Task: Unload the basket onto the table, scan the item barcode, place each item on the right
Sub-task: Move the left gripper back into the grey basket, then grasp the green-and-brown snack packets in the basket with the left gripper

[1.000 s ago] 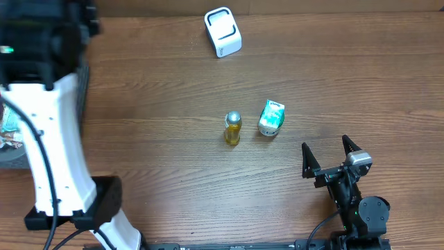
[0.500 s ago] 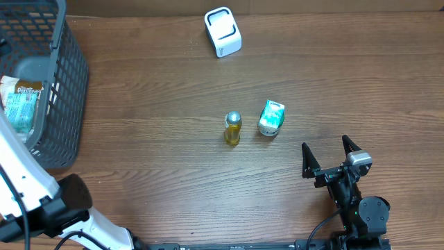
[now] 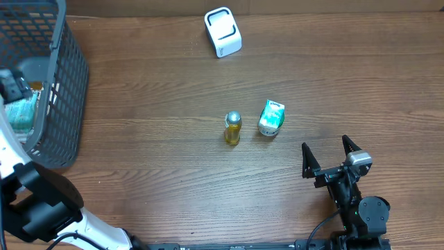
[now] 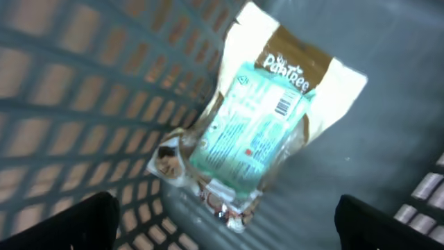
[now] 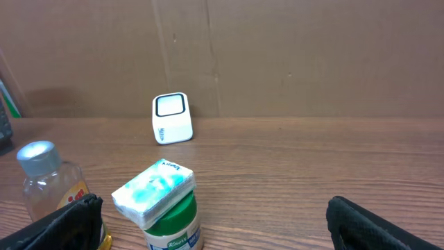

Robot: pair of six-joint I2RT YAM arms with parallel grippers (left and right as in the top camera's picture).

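I will next lower my left gripper into the basket [image 3: 69, 90] and close it across the middle of the teal wipes packet [image 3: 21, 114], because gripping there leaves the barcode near the packet's edge uncovered.
A white barcode scanner [image 3: 223, 32] stands at the table's far side, also visible in the right wrist view [image 5: 171, 118]. Mid-table stand a small bottle of yellow liquid [image 3: 232, 128] and a green-lidded jar [image 3: 270, 125] with a teal packet [image 5: 154, 191] lying on its lid. My right gripper [image 3: 331, 154] rests open near the front edge, facing the jar [image 5: 173, 229], with nothing between its fingers. My left gripper [image 4: 225, 232] hangs open over the grey basket [image 3: 69, 90]. A brown and teal pouch [image 4: 260, 132] lies loose on the basket floor, its barcode [image 4: 283, 105] facing up.
The basket [image 4: 83, 83] takes up the far left corner, and my left arm [image 3: 10, 149] reaches over its near side. A brown cardboard wall [image 5: 277, 48] closes off the back of the table behind the scanner.
My left arm has come down over the basket, its open gripper now above the pouch lying in it. The right arm and the table items have not moved.
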